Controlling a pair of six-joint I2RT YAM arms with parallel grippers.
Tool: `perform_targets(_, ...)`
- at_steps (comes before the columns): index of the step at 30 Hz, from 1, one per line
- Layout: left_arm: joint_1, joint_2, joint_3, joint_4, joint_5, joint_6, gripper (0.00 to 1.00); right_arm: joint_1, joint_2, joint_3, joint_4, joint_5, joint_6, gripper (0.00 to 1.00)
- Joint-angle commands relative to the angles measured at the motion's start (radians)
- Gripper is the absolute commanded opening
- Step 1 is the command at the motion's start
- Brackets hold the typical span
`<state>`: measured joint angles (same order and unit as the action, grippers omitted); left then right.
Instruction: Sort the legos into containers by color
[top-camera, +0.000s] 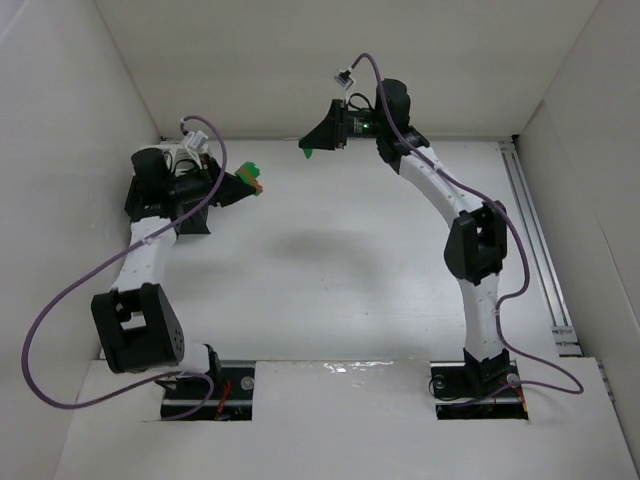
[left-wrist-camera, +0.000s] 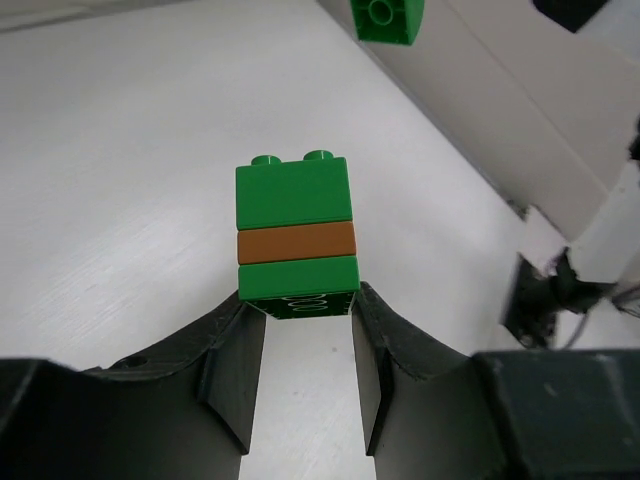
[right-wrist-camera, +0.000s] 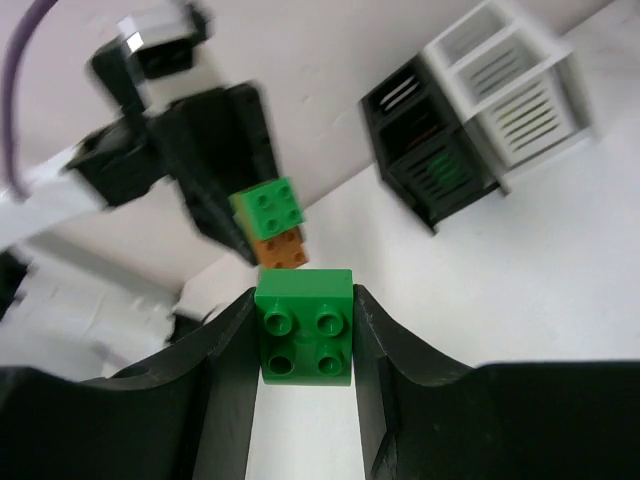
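My right gripper should next move back and down to the tabletop's clear middle and release the green lego, as parting the mixed stack takes an empty gripper.
My left gripper (left-wrist-camera: 305, 305) is shut on the bottom of a stack of legos (left-wrist-camera: 296, 235): green, orange, green, held above the table. It shows in the top view (top-camera: 252, 179) at the back left. My right gripper (right-wrist-camera: 305, 340) is shut on a single green lego (right-wrist-camera: 305, 325), studs facing the camera, held in the air near the back wall (top-camera: 311, 150). The two grippers face each other, apart. The left gripper's stack (right-wrist-camera: 273, 225) shows beyond the green lego in the right wrist view. The slatted rack (right-wrist-camera: 432, 150), black and white compartments, stands behind.
White walls close in the table at the back and both sides. A metal rail (top-camera: 540, 240) runs along the right edge. The left arm (top-camera: 150, 250) lies over the rack's area in the top view.
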<state>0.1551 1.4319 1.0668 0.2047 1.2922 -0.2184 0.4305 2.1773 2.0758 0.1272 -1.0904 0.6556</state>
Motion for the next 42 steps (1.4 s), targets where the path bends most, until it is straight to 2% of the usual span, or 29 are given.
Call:
perform_targets(1,0.066,-0.174,0.019,-0.142,-0.149,0.182,0.00,0.065,0.021,0.127,-0.029,0.225,-0.040,0.00)
perform_targets(5,0.155,-0.313,-0.034,-0.140,-0.327,0.151,0.00,0.138,0.033,0.164,-0.029,0.316,-0.100,0.00)
perform_targets(8,0.247,-0.369,-0.064,-0.153,-0.367,0.120,0.00,0.174,0.117,0.243,-0.029,0.279,-0.111,0.00)
perform_targets(9,0.268,-0.379,-0.064,-0.162,-0.376,0.107,0.00,0.183,0.134,0.262,-0.017,0.279,-0.111,0.00)
perform_targets(10,0.341,-0.407,-0.091,-0.153,-0.376,0.071,0.00,0.226,0.189,0.271,0.094,0.297,-0.111,0.00)
perform_targets(17,0.434,-0.398,-0.082,-0.153,-0.303,0.010,0.00,0.300,0.306,0.366,0.170,0.426,-0.120,0.00)
perform_targets(22,0.465,-0.416,-0.073,-0.211,-0.254,0.051,0.00,0.333,0.337,0.366,0.239,0.500,-0.140,0.00)
perform_targets(27,0.465,-0.438,-0.073,-0.229,-0.263,0.040,0.00,0.367,0.316,0.258,0.465,0.552,-0.131,0.00)
perform_targets(29,0.465,-0.459,-0.073,-0.247,-0.278,0.028,0.00,0.379,0.329,0.257,0.494,0.578,-0.131,0.00)
perform_targets(32,0.465,-0.470,-0.053,-0.335,-0.307,0.091,0.00,0.405,0.380,0.326,0.515,0.665,-0.169,0.00)
perform_targets(36,0.501,-0.479,-0.010,-0.378,-0.321,0.117,0.00,0.427,0.424,0.314,0.603,0.688,-0.178,0.00)
perform_targets(37,0.501,-0.479,-0.010,-0.378,-0.321,0.117,0.00,0.427,0.424,0.299,0.667,0.679,-0.178,0.00)
perform_targets(42,0.517,-0.510,-0.037,-0.378,-0.321,0.117,0.00,0.427,0.434,0.233,0.741,0.679,-0.218,0.00)
